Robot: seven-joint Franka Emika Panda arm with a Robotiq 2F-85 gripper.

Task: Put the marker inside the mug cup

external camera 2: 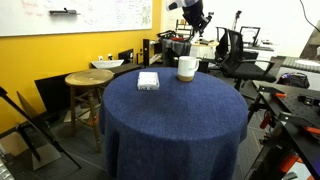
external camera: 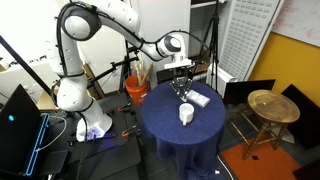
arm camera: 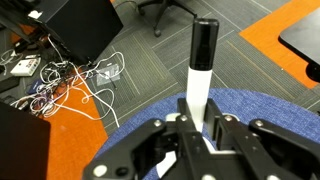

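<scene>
The marker is already close over the upright white mug, so next I should move my gripper down a little toward the mug cup's open top and release it there.
In the wrist view my gripper is shut on the marker, a white stick with a black cap that points away from the jaws. The white mug cup stands upright on the round blue-clothed table. It also shows in an exterior view near the table's far edge. In both exterior views my gripper hangs well above the table, higher than the mug. The mug is partly in view in the wrist view.
A flat white rectangular pad lies on the table beside the mug. A round wooden stool stands by the table. Office chairs, cables and tripods surround it.
</scene>
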